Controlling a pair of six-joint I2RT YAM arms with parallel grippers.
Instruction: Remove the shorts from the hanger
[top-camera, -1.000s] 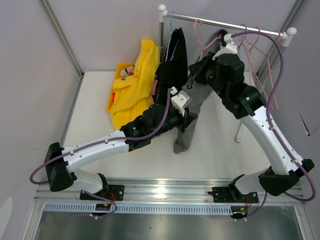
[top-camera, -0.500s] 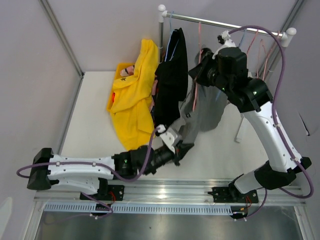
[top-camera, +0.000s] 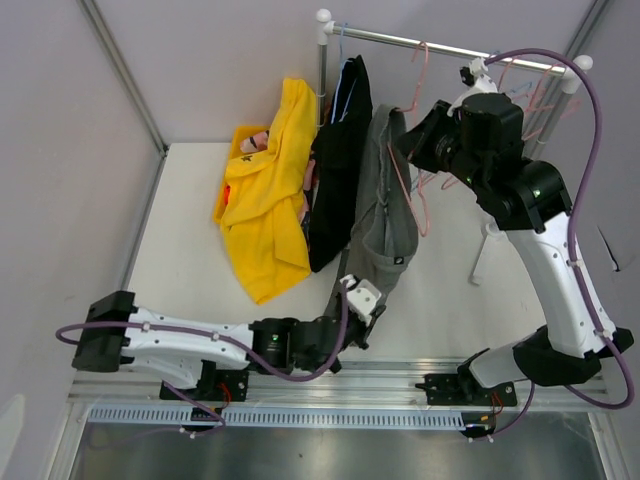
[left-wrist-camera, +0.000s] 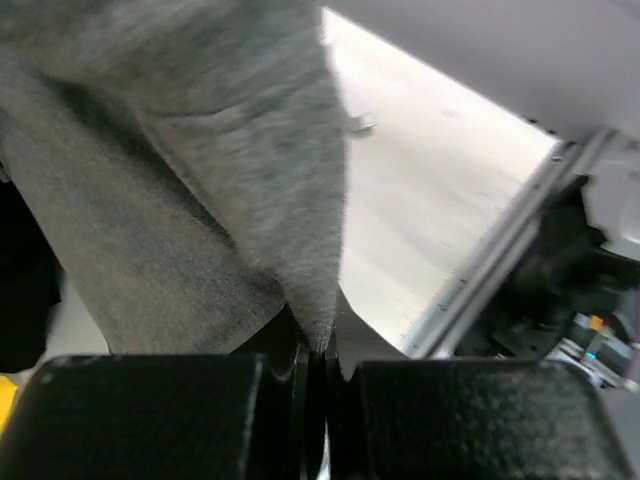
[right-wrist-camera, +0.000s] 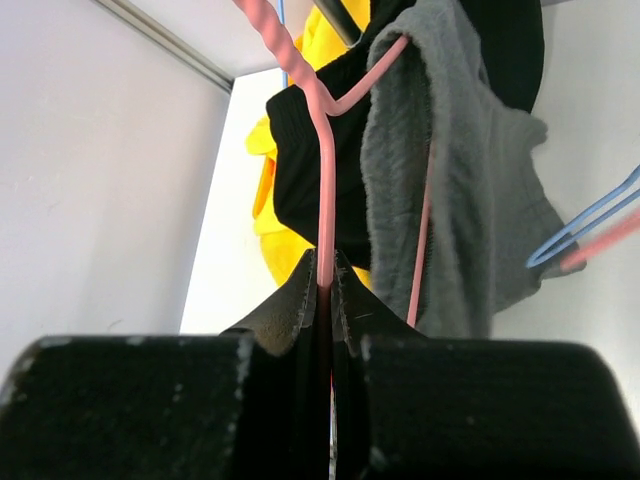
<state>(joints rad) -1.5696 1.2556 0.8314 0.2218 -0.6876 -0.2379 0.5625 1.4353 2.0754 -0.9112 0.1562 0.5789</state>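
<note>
The right gripper draws away from the black shorts (top-camera: 335, 170) toward the bar's empty hangers next and releases the pink hanger's wire, as my left gripper holds the grey shorts' edge.
Grey shorts (top-camera: 385, 205) hang stretched on a pink hanger (top-camera: 408, 190). My right gripper (top-camera: 412, 138) is shut on the hanger's wire near its top; in the right wrist view the pink hanger (right-wrist-camera: 325, 200) runs straight between the closed jaws of the gripper (right-wrist-camera: 326, 275), with the grey shorts (right-wrist-camera: 440, 180) draped beside it. My left gripper (top-camera: 364, 302) is low near the table's front, shut on the shorts' bottom edge. In the left wrist view a point of the grey shorts (left-wrist-camera: 200, 180) is pinched in the gripper (left-wrist-camera: 318, 350). Black shorts (top-camera: 335, 170) hang next to the grey ones.
Yellow shorts (top-camera: 262, 200) lie piled at the table's back left, over a pink patterned piece (top-camera: 258, 140) and an orange-red sliver (top-camera: 227, 192). The clothes rail (top-camera: 450, 45) carries several empty pink and blue hangers (top-camera: 520, 80). Its stand's leg (top-camera: 485, 250) rests on the table at right.
My left gripper has pulled back toward the table's front edge with the grey hem in it. My right gripper has lifted the hanger up and right, so the shorts are drawn out long.
</note>
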